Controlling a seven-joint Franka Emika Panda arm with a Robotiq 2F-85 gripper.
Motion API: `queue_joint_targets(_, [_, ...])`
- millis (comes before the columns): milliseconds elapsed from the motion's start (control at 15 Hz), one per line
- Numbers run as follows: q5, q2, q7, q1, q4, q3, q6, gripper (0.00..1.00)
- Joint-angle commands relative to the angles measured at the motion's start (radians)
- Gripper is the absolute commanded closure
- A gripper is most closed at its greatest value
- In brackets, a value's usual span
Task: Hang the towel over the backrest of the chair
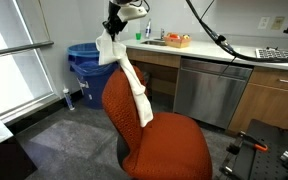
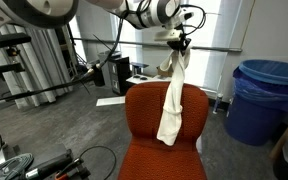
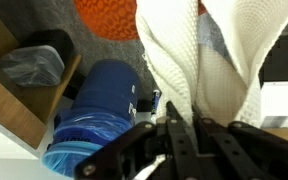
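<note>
The other end of the towel point(image 3: 199, 55) already hangs down the front, so the robot's gripper next needs to go down toward the backrest's top edge, on its rear side, and let the towel go.
The cream-white towel point(image 1: 132, 82) hangs from my gripper point(image 1: 111, 30) and drapes down over the orange-red backrest point(image 1: 124, 100) of the chair point(image 1: 164, 145). In an exterior view the towel point(image 2: 173, 95) hangs down the front of the backrest point(image 2: 144, 112) from my gripper point(image 2: 176, 44) above the top edge. My gripper is shut on the towel's upper end. In the wrist view the towel point(image 3: 199, 55) fills the space just past the closed fingers point(image 3: 181, 125), with the chair point(image 3: 109, 18) at the top.
A blue bin point(image 1: 84, 62) lined with a bag stands behind the chair; it also shows in an exterior view point(image 2: 264, 100) and the wrist view point(image 3: 99, 105). A counter with cabinets and a dishwasher point(image 1: 209, 90) runs along one side. Equipment and cables point(image 2: 44, 70) stand behind.
</note>
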Motion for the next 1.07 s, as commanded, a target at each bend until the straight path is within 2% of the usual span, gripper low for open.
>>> queue_joint_targets(0, [-0.004,0.150,0.015,0.015,0.231,-0.017,-0.109,1.00])
queue_joint_targets(267, [0.015,0.213,-0.026,0.003,0.288,0.002,-0.154,1.00])
queue_joint_targets(733, [0.060,0.253,-0.133,-0.030,0.339,0.034,-0.236,1.00])
queue_joint_targets(800, [0.070,0.256,-0.142,-0.033,0.348,0.039,-0.260,0.75])
queue_joint_targets(867, [0.078,0.259,-0.150,-0.036,0.355,0.042,-0.273,0.72])
queue_joint_targets(1000, [0.087,0.265,-0.158,-0.037,0.373,0.045,-0.307,0.58])
